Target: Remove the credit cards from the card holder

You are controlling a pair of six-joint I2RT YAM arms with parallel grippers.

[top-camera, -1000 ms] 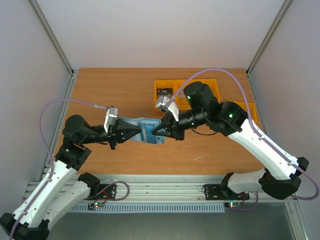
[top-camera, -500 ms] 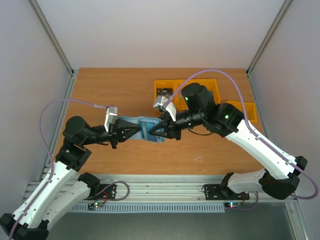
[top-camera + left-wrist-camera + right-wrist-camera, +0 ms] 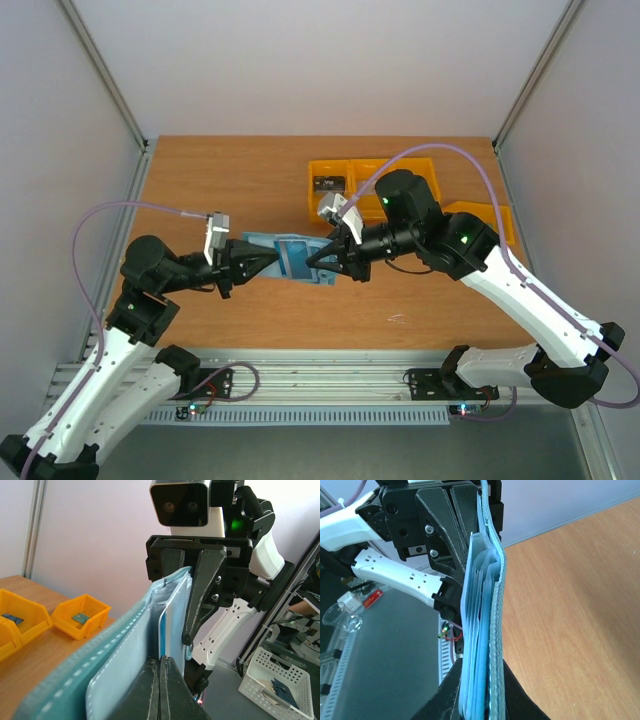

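My right gripper has bare tabletop below it. It needs to move down next, pulling the card holder (image 3: pixel 298 257) off the pinched blue card, and release it there.
The teal-blue card holder (image 3: pixel 298 257) hangs above the table, pinched between my two grippers. My right gripper (image 3: pixel 320 262) is shut on its right edge; in the right wrist view the holder (image 3: pixel 496 630) runs edge-on between my fingers (image 3: pixel 530 705). My left gripper (image 3: pixel 272 263) is shut at the holder's left side. In the left wrist view it (image 3: pixel 160 680) pinches the thin white-edged blue card (image 3: pixel 165 630), which stands between the holder's panels (image 3: pixel 115 645). The pale grey card is not distinguishable.
Yellow plastic bins (image 3: pixel 330 185) stand at the back right of the table, with more to their right (image 3: pixel 490 222). They also show in the left wrist view (image 3: pixel 80 615). A white basket (image 3: pixel 280 690) sits off the table.
My left gripper has drawn a little to the left and my right arm has shifted slightly right. The holder stays held between them, slightly higher in view.
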